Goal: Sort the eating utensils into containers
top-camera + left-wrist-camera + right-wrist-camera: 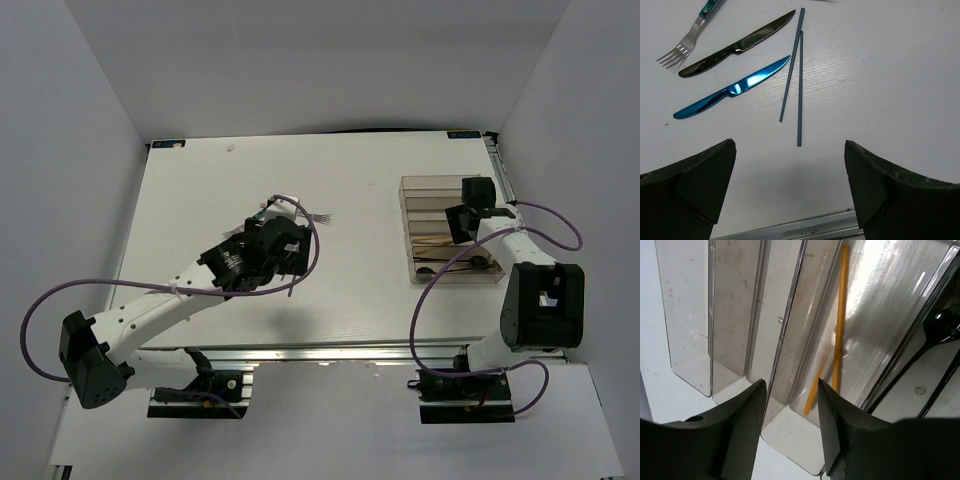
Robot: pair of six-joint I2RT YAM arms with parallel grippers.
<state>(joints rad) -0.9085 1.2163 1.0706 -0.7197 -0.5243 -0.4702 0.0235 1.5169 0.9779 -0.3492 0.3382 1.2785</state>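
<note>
I should next lower my open left gripper onto the near end of the chopstick farther from the knives, because that end lies apart from the other chopstick.
On the white table ahead of my left gripper [790, 145] lie a silver fork [685, 45] with a teal handle, a black knife [735, 47], a shiny blue knife [732, 90] and two thin blue-grey chopsticks [799, 85]. That gripper is open and empty, above the table, with the chopsticks' near ends ahead of its fingers. The clear brownish container tray [690, 315] has long compartments. One holds two orange chopsticks [840, 315], the neighbouring one black spoons [935, 340]. My right gripper [791, 385] hovers over the tray's end, jaws apart, nothing between them. From above, the left gripper [283, 252] is mid-table and the right gripper [462, 222] over the tray [405, 200].
A metal rail [805, 227] runs along the table's near edge just behind the left gripper. Purple cables [315, 240] loop off both arms. White walls enclose the table on three sides. Two tray compartments on the left of the right wrist view hold nothing.
</note>
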